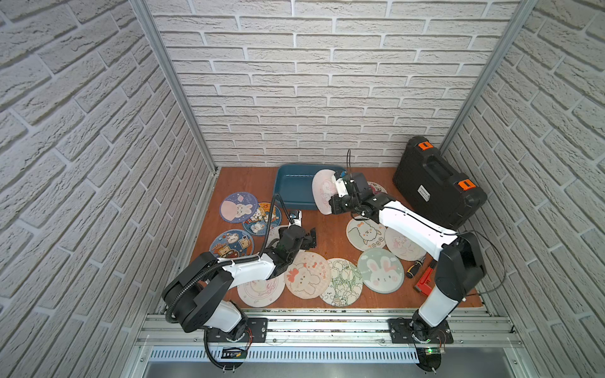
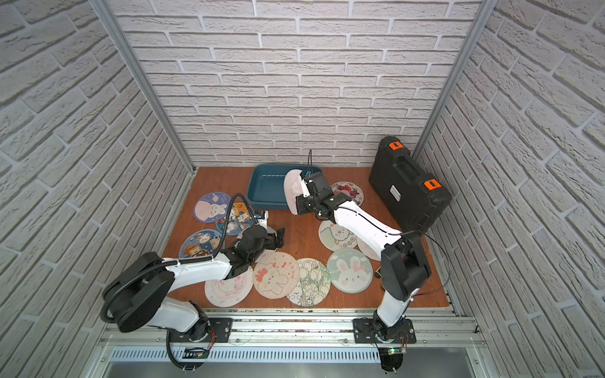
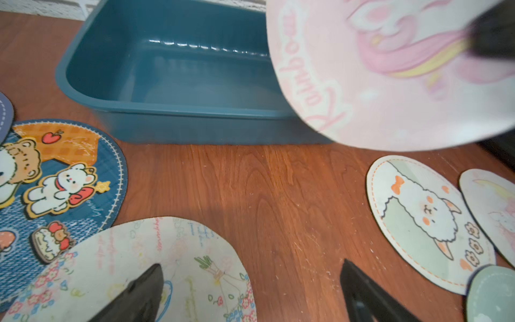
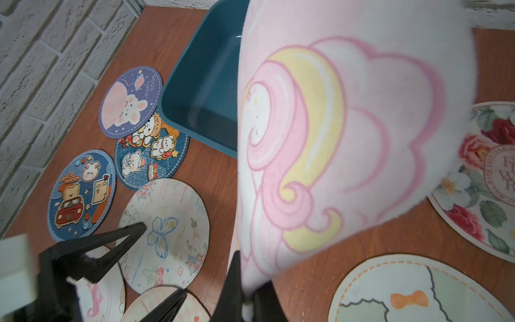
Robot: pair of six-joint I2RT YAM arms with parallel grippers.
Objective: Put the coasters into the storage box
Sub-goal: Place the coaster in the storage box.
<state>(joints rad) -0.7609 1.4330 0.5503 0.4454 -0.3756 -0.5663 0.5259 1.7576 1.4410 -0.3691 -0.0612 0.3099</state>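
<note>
The pink coaster (image 1: 322,193) goes outward and down inside next, then its rim is released, since the storage box's bare bottom lies below and outward of my right gripper.
My right gripper (image 1: 330,203) (image 4: 249,281) is shut on the rim of a pink coaster (image 1: 322,193) (image 4: 348,139). It holds the coaster on edge above the near right corner of the teal storage box (image 1: 288,193) (image 3: 167,78), whose inside shows bare. My left gripper (image 1: 311,238) (image 3: 250,264) hovers open and holds nothing; one finger is over a pale butterfly coaster (image 4: 167,231) and the other over bare wood. Several more coasters lie flat on the table: blue ones (image 1: 237,207) at the left, an alpaca one (image 1: 365,234) and a green bunny one (image 1: 379,270) at the right.
A black hard case (image 1: 435,183) with orange latches leans at the back right. A screwdriver (image 1: 414,266) and a red tool (image 1: 425,279) lie by the right arm's base. A rose coaster (image 2: 347,193) sits behind the right wrist. Brick walls close three sides.
</note>
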